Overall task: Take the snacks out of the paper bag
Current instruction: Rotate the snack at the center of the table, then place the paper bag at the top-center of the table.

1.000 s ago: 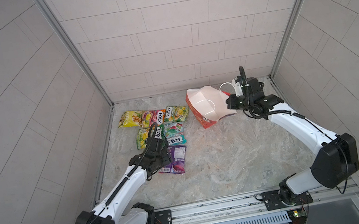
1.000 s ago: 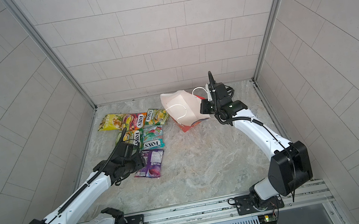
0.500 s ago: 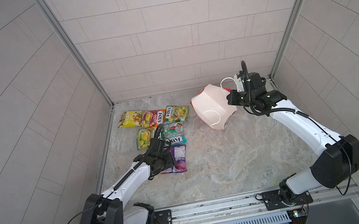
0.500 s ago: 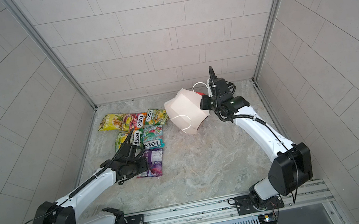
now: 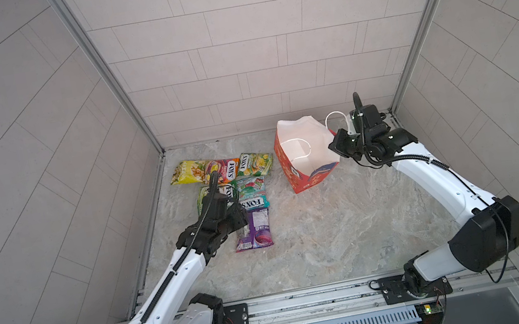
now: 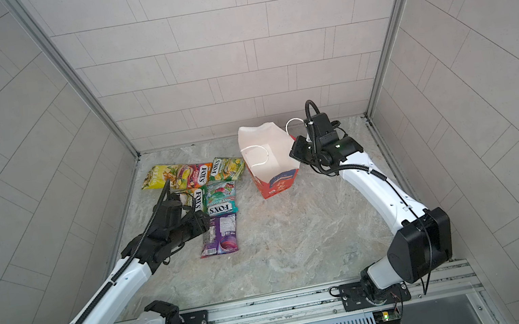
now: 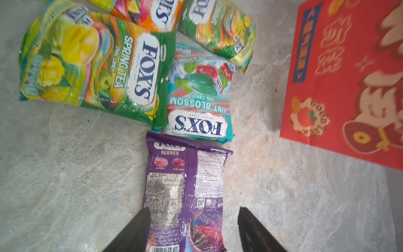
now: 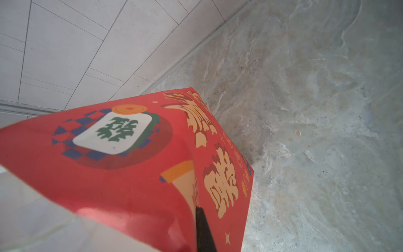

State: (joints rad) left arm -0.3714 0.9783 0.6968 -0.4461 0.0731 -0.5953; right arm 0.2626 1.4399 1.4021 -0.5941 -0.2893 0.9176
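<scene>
The tilted bag's white inside is empty, so my right gripper will next go down, set the bag upright on the tabletop to the right of the snack packs and let go.
Six snacks lie flat at the left of the table: a plain yellow packet (image 5: 187, 176), a pink-orange one (image 5: 222, 171), a green one (image 5: 256, 163), a green-yellow one (image 7: 98, 65), a teal one (image 5: 250, 193) and a purple one (image 5: 255, 229). My left gripper (image 7: 192, 212) hovers open over the purple packet's (image 7: 185, 185) near end, holding nothing. The red paper bag (image 5: 307, 176) stands tilted at the back, its white inside showing nothing. My right gripper (image 5: 334, 148) is shut on the bag's rim; only one finger (image 8: 204, 229) shows against the red wall (image 8: 130, 163).
Tiled walls close in the marble table (image 5: 333, 229) on three sides, and the bag sits near the back wall. A metal rail (image 5: 310, 300) with both arm bases runs along the front edge. A white cord handle (image 5: 334, 118) loops behind the right wrist.
The right gripper tipped the bag's mouth towards the front, then turned the bag more upright with its mouth facing up. The left gripper stayed over the purple packet, jaws slightly narrower.
</scene>
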